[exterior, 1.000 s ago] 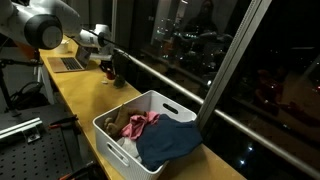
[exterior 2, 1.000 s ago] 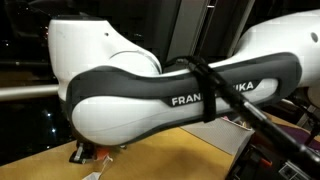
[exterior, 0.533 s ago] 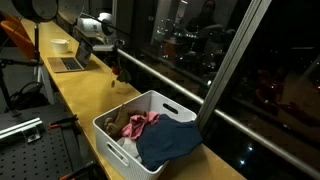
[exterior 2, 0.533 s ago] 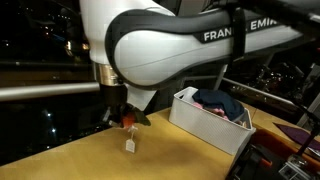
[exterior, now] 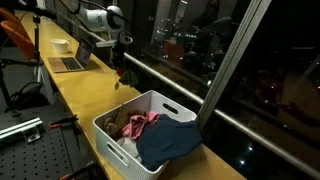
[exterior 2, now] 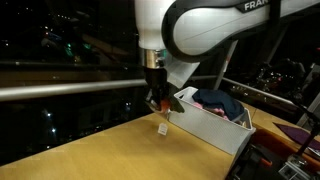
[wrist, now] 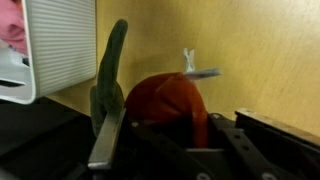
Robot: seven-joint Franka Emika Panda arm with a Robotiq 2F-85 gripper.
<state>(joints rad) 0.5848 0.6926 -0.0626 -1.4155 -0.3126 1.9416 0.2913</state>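
Note:
The red and green soft toy is still hanging outside the basket. My gripper will rise next and carry the toy across the basket's near side to let it go over the blue garment.
My gripper hangs over the yellow wooden counter, shut on a red and green soft toy with a white tag dangling below. The wrist view shows the soft toy held between the fingers of the gripper, above the counter. A white laundry basket stands close by, holding a blue garment and a pink one. The soft toy hangs just short of the basket's near wall.
A laptop and a white bowl sit at the counter's far end. A metal rail and dark window run along the counter's back edge. A grey post rises behind the basket.
The arm has swung along the counter toward the basket, carrying the soft toy with it. The soft toy now hangs higher above the counter and nearer the basket wall.

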